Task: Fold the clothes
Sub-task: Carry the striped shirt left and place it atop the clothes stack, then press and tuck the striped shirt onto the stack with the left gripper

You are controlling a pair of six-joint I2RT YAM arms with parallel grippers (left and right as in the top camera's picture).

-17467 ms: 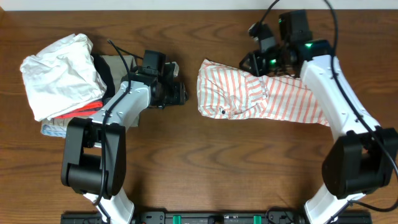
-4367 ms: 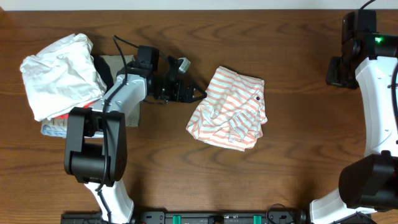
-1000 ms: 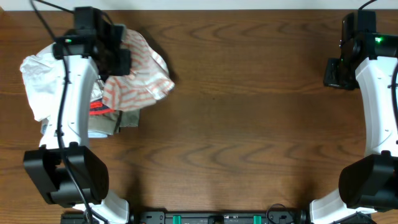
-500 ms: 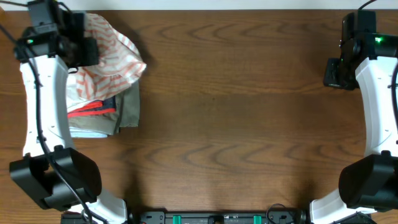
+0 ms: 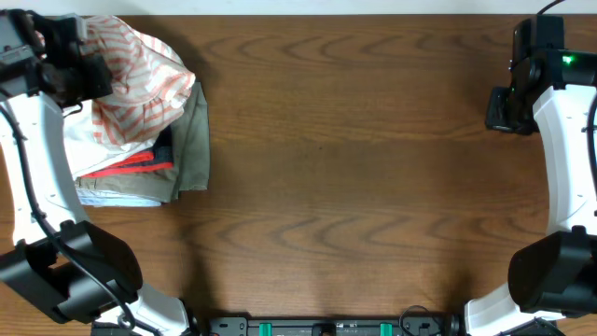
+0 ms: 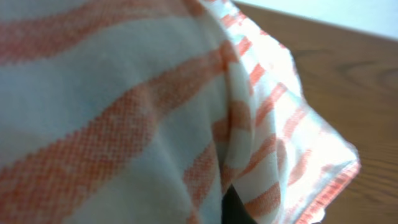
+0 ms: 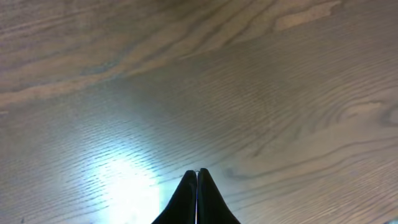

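My left gripper will next move back and to the left in the overhead view and let go over the pile's arm-side edge (image 5: 80, 151), because the striped garment (image 5: 135, 73) overhangs the pile's far end.
The orange-and-white striped garment (image 5: 135, 73) is bunched on top of the clothes pile (image 5: 140, 173) at the table's far left. My left gripper (image 5: 82, 79) is at the garment's left edge and is shut on its cloth. The striped cloth (image 6: 137, 112) fills the left wrist view and covers the jaws. My right gripper (image 5: 499, 110) is shut and empty at the far right, above bare wood (image 7: 199, 93), its fingertips (image 7: 189, 184) pressed together.
The pile holds an olive garment (image 5: 191, 140), a red-and-dark piece (image 5: 140, 161) and pale folded cloth (image 5: 117, 191). The wooden table (image 5: 373, 187) stretches from the pile to the right arm.
My left gripper has carried the striped garment further left and it now lies over the top of the pile. The right arm has moved out to the far right.
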